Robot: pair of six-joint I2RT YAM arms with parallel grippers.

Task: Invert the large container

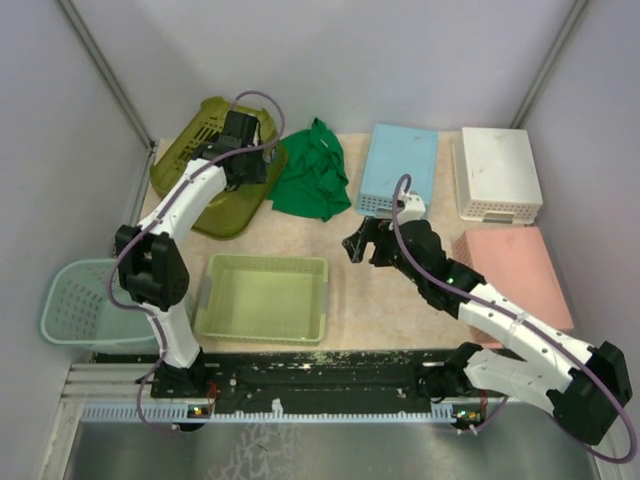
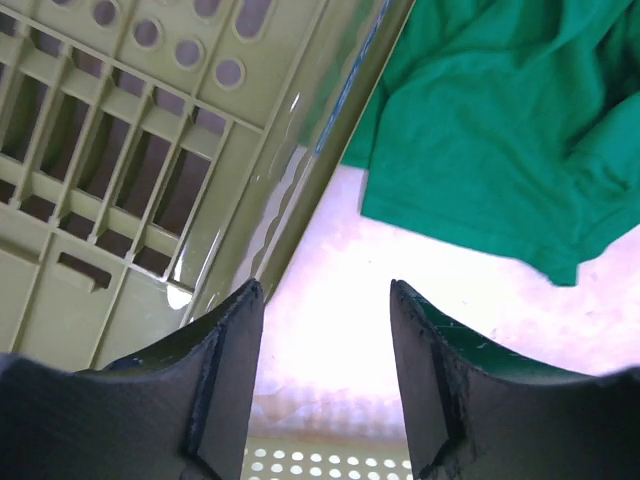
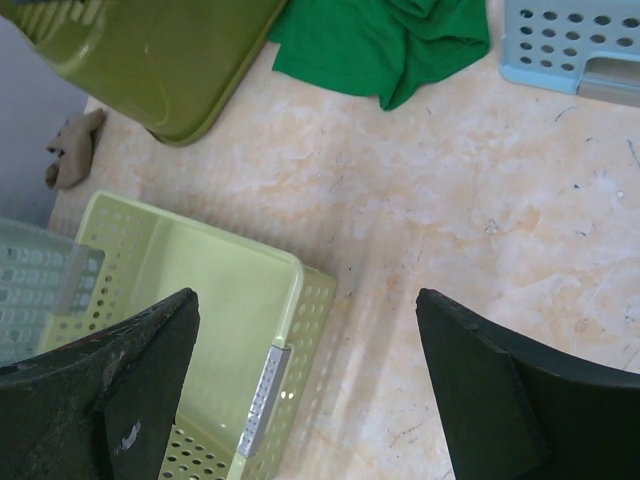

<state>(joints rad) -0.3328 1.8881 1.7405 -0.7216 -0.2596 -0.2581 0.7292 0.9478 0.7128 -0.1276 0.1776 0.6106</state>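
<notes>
The handle lies below my right gripper, on its left side in the top view, so I should next lower the gripper toward that side onto the light green bin's gray handle (image 1: 325,297) (image 3: 264,400).
The large olive-green basket (image 1: 205,170) lies at the back left of the table, its slotted base facing up and a smooth wall toward the front right. It also shows in the left wrist view (image 2: 150,150) and the right wrist view (image 3: 160,50). My left gripper (image 1: 247,165) is open and empty at the basket's right edge; its right finger is just beside that edge, over bare table. My right gripper (image 1: 360,245) is open and empty above the table's middle, right of a light green bin (image 3: 180,290).
A green cloth (image 1: 315,175) lies right of the basket. The light green bin (image 1: 262,297) stands upright at the front. Blue (image 1: 400,165), white (image 1: 497,172) and pink (image 1: 510,275) bins lie upside down on the right. A teal basket (image 1: 75,300) sits off the table's left edge.
</notes>
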